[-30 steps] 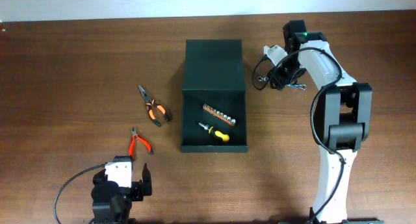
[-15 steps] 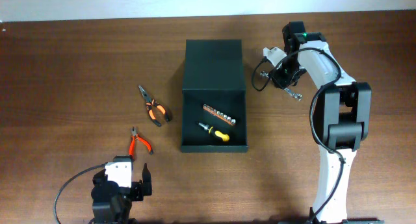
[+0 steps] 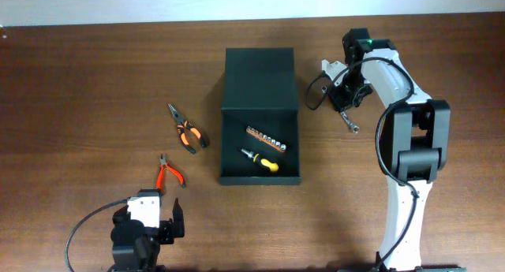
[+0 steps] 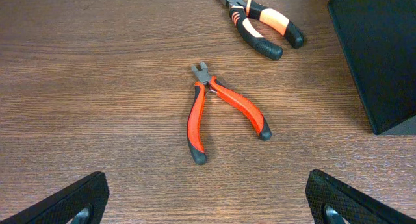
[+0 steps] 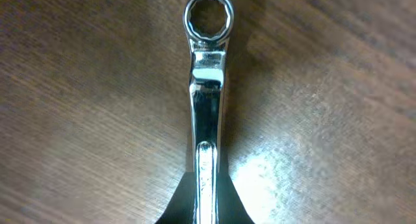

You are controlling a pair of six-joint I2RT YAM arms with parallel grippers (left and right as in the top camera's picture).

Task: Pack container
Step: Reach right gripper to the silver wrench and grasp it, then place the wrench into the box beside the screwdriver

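My right gripper lifts the chrome wrench next, then lowers it to the free part of the box's bottom between bit bar and screwdriver (image 3: 263, 149).
The container (image 3: 260, 76) is a dark green-black box lying open mid-table, its flap lid folded back at the far side. It also shows at the right edge of the left wrist view (image 4: 383, 55). Inside lie a bit rail (image 3: 267, 138) and a yellow-handled screwdriver (image 3: 260, 159). Right of the box, my right gripper (image 3: 345, 106) is shut on a chrome wrench (image 3: 352, 124). In the right wrist view the wrench (image 5: 207, 87) sticks out from between the closed jaws (image 5: 207, 208), ring end forward over the wood. My left gripper (image 3: 150, 225) stands open at the front left (image 4: 208, 211), holding nothing.
Red-handled pliers (image 3: 170, 174) lie just ahead of the left gripper (image 4: 221, 110). Orange-and-black long-nose pliers (image 3: 188, 132) lie farther back, left of the box (image 4: 263, 23). A black cable (image 3: 313, 92) loops beside the right wrist.
The right gripper has closed onto the wrench, and the wrench's free end has swung toward the table's front. The left arm has not moved.
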